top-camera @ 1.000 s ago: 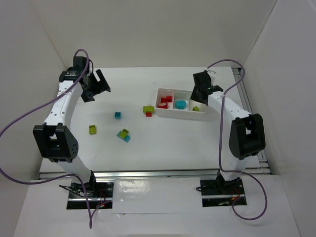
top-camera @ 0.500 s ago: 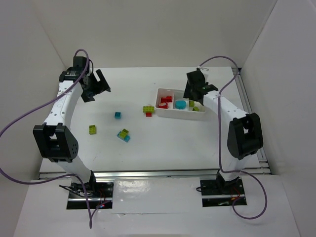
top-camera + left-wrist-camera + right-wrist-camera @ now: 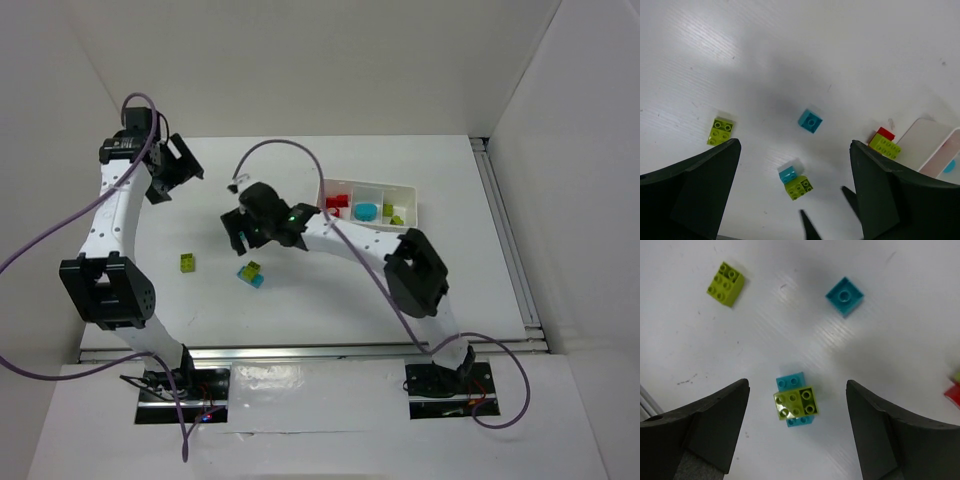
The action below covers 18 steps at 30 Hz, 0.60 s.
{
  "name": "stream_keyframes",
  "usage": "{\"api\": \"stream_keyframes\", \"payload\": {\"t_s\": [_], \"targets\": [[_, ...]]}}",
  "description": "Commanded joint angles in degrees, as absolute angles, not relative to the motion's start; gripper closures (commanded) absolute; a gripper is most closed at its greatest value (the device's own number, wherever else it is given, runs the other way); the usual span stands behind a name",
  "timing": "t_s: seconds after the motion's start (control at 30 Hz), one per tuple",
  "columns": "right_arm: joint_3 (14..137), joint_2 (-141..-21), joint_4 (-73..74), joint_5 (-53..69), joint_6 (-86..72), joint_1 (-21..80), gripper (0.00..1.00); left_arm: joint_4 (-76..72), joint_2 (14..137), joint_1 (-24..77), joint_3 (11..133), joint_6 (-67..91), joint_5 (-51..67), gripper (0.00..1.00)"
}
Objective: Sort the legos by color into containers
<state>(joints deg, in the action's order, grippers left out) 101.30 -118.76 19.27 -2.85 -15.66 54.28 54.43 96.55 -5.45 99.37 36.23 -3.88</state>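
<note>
The single yellow-green lego (image 3: 187,262) (image 3: 720,131) lies clear of the other bricks, so next my left gripper needs to move back and go down around it with its fingers open.
The white three-compartment tray (image 3: 404,187) stands at the back right, with red legos (image 3: 338,205) in its left compartment, a cyan one (image 3: 367,211) in the middle and yellow-green ones (image 3: 396,215) on the right. My right gripper (image 3: 243,231) hovers open and empty over the table's middle. In its wrist view, a yellow-green brick stacked on cyan (image 3: 796,405) lies below, between the fingers (image 3: 715,425). A single cyan brick (image 3: 844,295) and a yellow-green brick (image 3: 726,283) lie beyond. My left gripper (image 3: 177,176) is open and empty at the back left, high above the table.
The left wrist view shows the same loose bricks: yellow-green (image 3: 720,131), cyan (image 3: 810,120), the cyan and green stack (image 3: 796,181), and a red and green stack (image 3: 885,143) beside the tray's corner (image 3: 932,145). White walls enclose the table on three sides.
My right arm has swung left from over the tray to the middle of the table, and its jaws have opened wider. My left gripper has shifted slightly left.
</note>
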Motion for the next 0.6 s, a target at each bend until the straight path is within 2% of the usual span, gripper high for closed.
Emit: {"api": "stream_keyframes", "payload": {"t_s": [0.0,0.17,0.33,0.4,0.57], "targets": [[109.7,-124.6,25.6,-1.8,-14.2,54.7,0.14,55.4,94.9,-5.8,103.5,36.3,-4.4,0.00],[115.5,-130.5,27.3,-1.8,-14.2,56.0,0.13,56.3,94.4,-5.8,101.6,37.8,-7.7,0.00],[120.7,-133.6,27.9,-1.8,-15.7,56.5,0.18,58.2,95.8,-7.8,98.6,37.8,-9.2,0.00],[118.3,-130.5,25.5,-2.8,-16.6,55.9,0.18,59.5,97.4,-7.8,94.9,37.8,-10.2,0.00],[103.5,-118.8,19.1,-7.4,-16.6,52.3,0.18,55.9,98.7,-7.8,84.5,38.5,-7.8,0.00]]}}
